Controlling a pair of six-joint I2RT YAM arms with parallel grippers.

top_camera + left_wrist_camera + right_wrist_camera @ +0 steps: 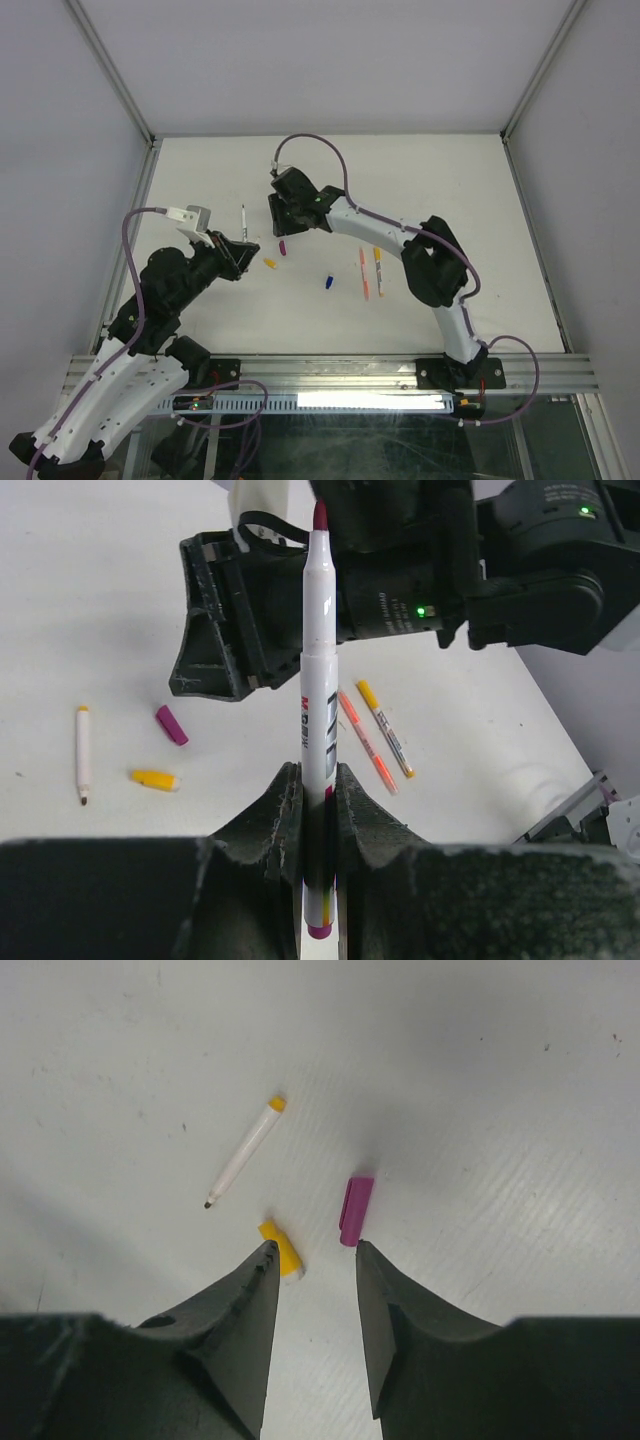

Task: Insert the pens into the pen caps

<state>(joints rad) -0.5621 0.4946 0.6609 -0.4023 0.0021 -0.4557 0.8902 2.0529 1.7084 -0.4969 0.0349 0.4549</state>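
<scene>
The purple cap (283,244) (355,1210) matches the purple end of the held pen and lies below, so the robot's right gripper should next lower its open fingers to either side of the cap and close them.
My left gripper (318,772) is shut on a white-barrelled pen (320,660) with a dark red tip and a purple end, held above the table; it also shows in the top view (240,255). My right gripper (312,1250) is open and empty, low over the table between a yellow cap (281,1248) and a purple cap (355,1210). In the top view the right gripper (283,222) hangs just behind the purple cap (283,244) and the yellow cap (269,263). A white pen with a yellow end (243,1153) lies uncapped just beyond.
A blue cap (328,283) lies mid-table. An orange pen (364,272) and a yellow-ended pen (378,268) lie side by side to its right, under the right arm's forearm. White walls and metal frame posts bound the table.
</scene>
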